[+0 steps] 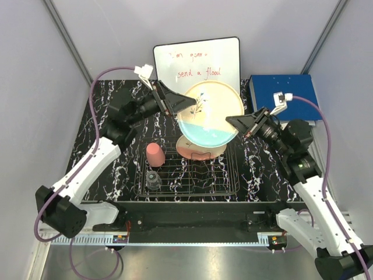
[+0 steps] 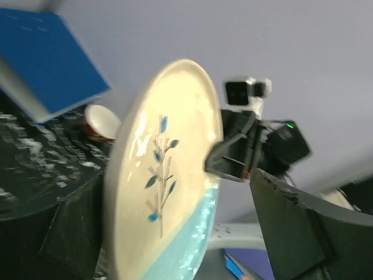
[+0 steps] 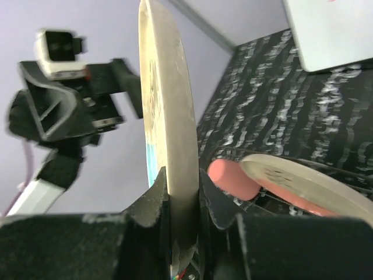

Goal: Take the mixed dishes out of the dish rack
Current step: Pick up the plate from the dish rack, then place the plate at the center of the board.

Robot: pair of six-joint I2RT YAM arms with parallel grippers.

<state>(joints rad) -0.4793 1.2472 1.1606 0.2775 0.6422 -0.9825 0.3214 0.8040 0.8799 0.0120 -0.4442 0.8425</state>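
The bare mat beside the rack lies below my right gripper, to the right in the top view. I need to move my right gripper down that way and release the plate.
The smaller cream plate with the blue band (image 1: 210, 114) hangs tilted above the dish rack (image 1: 192, 175). My right gripper (image 1: 238, 122) is shut on its right rim; the right wrist view shows both fingers pressed on the rim (image 3: 166, 116). My left gripper (image 1: 178, 104) is open, its jaws wide on either side of the plate's left edge (image 2: 163, 175). The large plate with the pink band (image 1: 201, 150) leans in the rack below. The pink cup (image 1: 155, 154) stands upside down in the rack and the clear glass (image 1: 153, 179) stands near its front left. A cream bowl (image 2: 102, 122) sits on the table beyond the plate.
A whiteboard with red writing (image 1: 198, 64) leans at the back. A blue box (image 1: 285, 96) lies at the back right. The rack stands on a black marbled mat (image 1: 111, 116), with grey walls on both sides.
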